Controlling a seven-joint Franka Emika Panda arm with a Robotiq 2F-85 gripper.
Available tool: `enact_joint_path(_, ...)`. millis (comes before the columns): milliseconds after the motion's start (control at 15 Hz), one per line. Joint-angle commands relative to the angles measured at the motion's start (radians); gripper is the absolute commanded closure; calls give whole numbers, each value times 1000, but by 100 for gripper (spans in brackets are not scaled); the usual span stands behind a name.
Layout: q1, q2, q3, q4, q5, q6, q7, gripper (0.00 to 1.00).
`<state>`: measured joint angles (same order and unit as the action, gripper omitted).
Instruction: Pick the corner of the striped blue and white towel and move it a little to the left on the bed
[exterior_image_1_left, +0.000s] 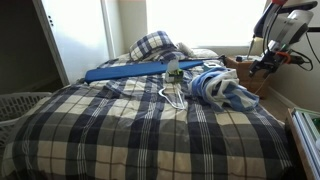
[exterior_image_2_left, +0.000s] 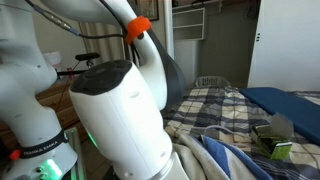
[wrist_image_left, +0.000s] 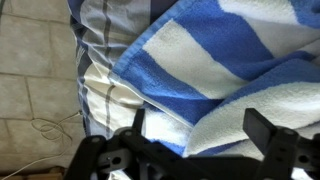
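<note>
I need to shift my gripper toward the top of the wrist view next and lower it to the towel's blue and white corner (exterior_image_1_left: 249, 103) (wrist_image_left: 147, 76), because its open fingers are hovering short of it.
The striped blue and white towel (exterior_image_1_left: 214, 88) lies crumpled on the plaid bed (exterior_image_1_left: 120, 125), near its right edge. It also shows at the bottom of an exterior view (exterior_image_2_left: 228, 160). In the wrist view the towel (wrist_image_left: 215, 60) fills the frame just below my gripper (wrist_image_left: 198, 132). The two fingers are spread apart over a white and blue fold and hold nothing. The robot arm (exterior_image_1_left: 282, 28) stands beside the bed, with the gripper end (exterior_image_1_left: 263, 65) just past the towel. The arm body (exterior_image_2_left: 120, 100) blocks much of an exterior view.
A long blue board (exterior_image_1_left: 130, 70), a plaid pillow (exterior_image_1_left: 153, 44), a white hanger (exterior_image_1_left: 173, 96) and a small green item (exterior_image_2_left: 274, 146) lie on the bed. A laundry basket (exterior_image_1_left: 20, 105) stands beside it. Tiled floor with a cable (wrist_image_left: 40, 100) shows past the bed edge.
</note>
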<state>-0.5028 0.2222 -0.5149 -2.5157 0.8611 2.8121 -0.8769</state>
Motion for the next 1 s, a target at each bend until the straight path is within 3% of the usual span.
enact_joint_path(0,0,2,1,2,0,0,0,0)
enact_joint_path(933,-90,320,131,171,161,-13,-19,0)
